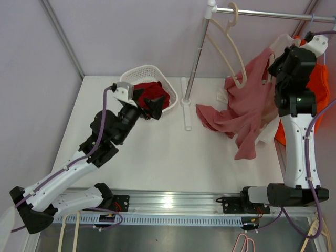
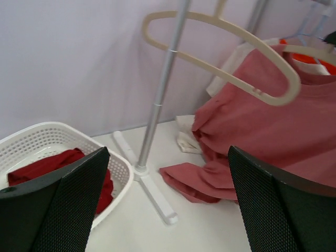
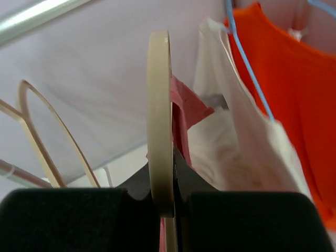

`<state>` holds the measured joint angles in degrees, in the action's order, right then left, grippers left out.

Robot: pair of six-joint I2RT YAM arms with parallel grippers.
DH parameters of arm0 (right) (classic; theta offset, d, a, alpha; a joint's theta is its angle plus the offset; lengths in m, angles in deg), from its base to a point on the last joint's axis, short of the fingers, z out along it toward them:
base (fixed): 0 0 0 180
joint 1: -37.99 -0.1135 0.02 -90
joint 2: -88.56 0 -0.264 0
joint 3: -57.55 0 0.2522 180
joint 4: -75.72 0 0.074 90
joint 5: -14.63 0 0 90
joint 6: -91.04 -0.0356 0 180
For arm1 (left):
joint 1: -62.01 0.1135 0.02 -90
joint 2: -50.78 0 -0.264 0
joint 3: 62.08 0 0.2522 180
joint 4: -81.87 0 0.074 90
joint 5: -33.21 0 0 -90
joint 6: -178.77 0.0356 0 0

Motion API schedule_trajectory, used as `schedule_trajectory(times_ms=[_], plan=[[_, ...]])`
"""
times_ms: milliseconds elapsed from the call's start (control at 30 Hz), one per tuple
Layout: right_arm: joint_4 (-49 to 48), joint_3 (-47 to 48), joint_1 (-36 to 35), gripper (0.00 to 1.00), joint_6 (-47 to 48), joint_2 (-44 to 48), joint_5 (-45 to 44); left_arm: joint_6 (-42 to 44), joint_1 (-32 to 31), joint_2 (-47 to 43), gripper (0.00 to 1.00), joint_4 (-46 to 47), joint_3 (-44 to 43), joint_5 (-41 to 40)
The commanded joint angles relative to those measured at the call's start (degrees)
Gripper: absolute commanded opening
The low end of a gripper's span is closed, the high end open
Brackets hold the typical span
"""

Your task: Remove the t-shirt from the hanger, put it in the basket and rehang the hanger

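Observation:
My left gripper swings back and to the right in the top view next, onto the t-shirt's near drooping end (image 1: 245,149), while my right gripper holds the hanger.
A pink t-shirt (image 1: 247,107) droops from a cream hanger (image 3: 159,131) under the rail at the right, its lower part bunched on the table. My right gripper (image 3: 167,202) is raised to the rail and shut on that hanger's edge; in the top view it (image 1: 279,52) sits to the right of the shirt's shoulder. The left wrist view shows the t-shirt (image 2: 262,126) ahead. My left gripper (image 1: 153,108) hovers open and holding nothing at the basket's near rim, well left of the shirt; its fingers (image 2: 58,205) frame the table.
A white basket (image 1: 137,73) with a dark red garment (image 1: 156,92) stands at the back left. The rack's pole (image 1: 195,52) and foot (image 1: 186,107) stand mid-table. An empty cream hanger (image 1: 227,50) hangs on the rail. White and orange garments (image 1: 319,84) hang at the far right.

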<state>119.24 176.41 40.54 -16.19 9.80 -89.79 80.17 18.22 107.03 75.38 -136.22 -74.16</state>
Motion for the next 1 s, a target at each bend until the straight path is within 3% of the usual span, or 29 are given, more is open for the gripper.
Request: schedule_trajectory(times_ms=[0,67,167,300,400,467,633,800,967], plan=[[3.1,-3.2,-6.8,0.0,-5.6,7.2,-20.1,8.2,-5.1,-4.3,1.0,7.7,4.4,-0.1],[5.8,-3.7,-10.7,0.0,-7.4,9.0,-28.1,14.6,-8.9,-6.3,1.0,10.0,6.4,1.8],[11.2,-3.7,-12.7,0.0,-12.0,10.3,-32.2,24.0,-18.0,-7.4,0.99,13.9,11.1,1.7],[16.4,-3.5,-13.3,0.0,-16.1,11.8,-32.4,25.0,-25.2,-8.0,1.0,14.4,16.1,7.1],[20.4,-1.1,-14.6,0.0,-19.1,11.4,-33.1,29.0,-30.7,-7.8,1.0,19.2,21.3,14.3],[23.9,1.4,-16.1,0.0,-21.6,8.8,-34.6,31.8,-34.8,-6.2,0.99,23.9,23.9,14.6],[33.0,7.0,-19.9,0.0,-25.7,4.9,-39.7,35.5,-38.4,1.5,1.0,26.4,21.4,13.6],[26.9,2.0,-21.6,0.0,-23.9,8.7,-39.4,36.9,-39.1,5.5,1.0,28.7,17.4,14.5],[23.2,-1.1,-22.8,0.0,-22.5,10.8,-38.9,37.6,-38.3,11.1,0.99,29.6,12.3,9.5]])
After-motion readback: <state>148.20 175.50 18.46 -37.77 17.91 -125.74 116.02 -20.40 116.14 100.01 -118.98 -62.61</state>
